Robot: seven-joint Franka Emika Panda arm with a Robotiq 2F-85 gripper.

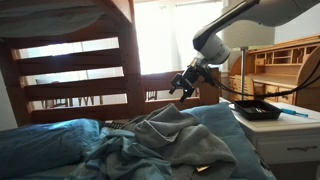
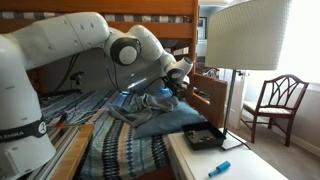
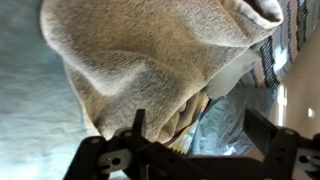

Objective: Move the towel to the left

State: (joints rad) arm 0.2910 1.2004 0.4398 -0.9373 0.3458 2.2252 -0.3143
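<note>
My gripper should next go down onto the raised fold at the towel's far edge and close, as the fold is between its wide-open fingers in the wrist view.
The towel [image 1: 172, 140] is a large rumpled grey cloth heaped in the middle of the bed, seen in both exterior views [image 2: 150, 106]. In the wrist view the towel [image 3: 140, 55] fills the upper part, with a striped band at its edge in the upper right. My gripper [image 1: 186, 84] hangs a little above the towel's far edge, also shown in an exterior view [image 2: 178, 86]. In the wrist view the gripper [image 3: 200, 130] has its fingers spread wide and holds nothing.
A blue pillow [image 1: 40, 140] lies beside the towel. The wooden bunk frame [image 1: 75, 75] stands behind. A nightstand holds a black tray [image 2: 205, 138], a blue screwdriver [image 2: 220, 168] and a lamp [image 2: 245, 35]. A chair [image 2: 280, 100] stands beyond. The bedsheet [image 2: 125, 155] is striped.
</note>
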